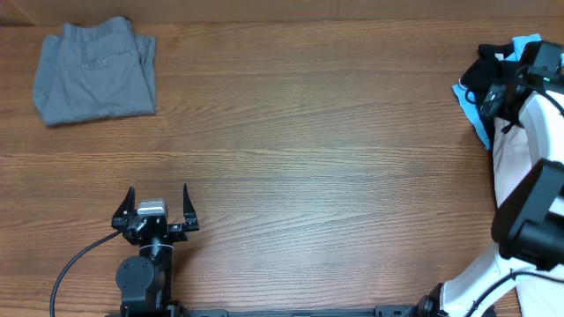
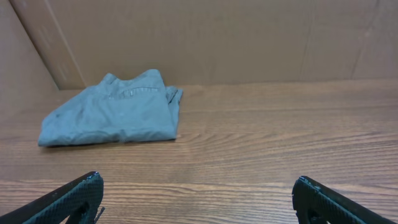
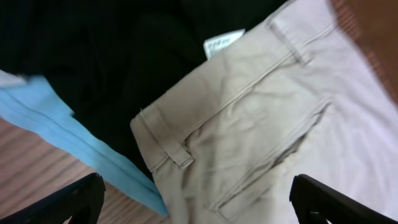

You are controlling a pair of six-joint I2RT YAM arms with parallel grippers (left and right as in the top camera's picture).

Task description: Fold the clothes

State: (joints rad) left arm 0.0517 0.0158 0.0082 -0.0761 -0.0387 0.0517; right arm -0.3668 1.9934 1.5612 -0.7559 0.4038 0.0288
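The right gripper lowers onto the beige trousers' waistband corner by the belt loop next, since that corner lies uncovered beside the black cloth (image 3: pixel 112 56) below my open fingers.
Folded grey shorts (image 1: pixel 95 70) lie at the far left of the wooden table (image 1: pixel 308 150); they also show in the left wrist view (image 2: pixel 112 112). A pile of unfolded clothes sits at the far right edge: a blue garment (image 1: pixel 471 101), a black one (image 1: pixel 485 66) and a white one (image 1: pixel 509 150). My right gripper (image 1: pixel 509 88) hovers over this pile, open; its view shows beige trousers (image 3: pixel 249 130), black cloth (image 3: pixel 112 56) and blue cloth (image 3: pixel 81 149) below the jaws (image 3: pixel 196 199). My left gripper (image 1: pixel 159 201) is open and empty near the front left (image 2: pixel 199 199).
A cardboard-coloured wall (image 2: pixel 217 37) stands behind the table. A black cable (image 1: pixel 75 264) trails from the left arm's base at the front edge.
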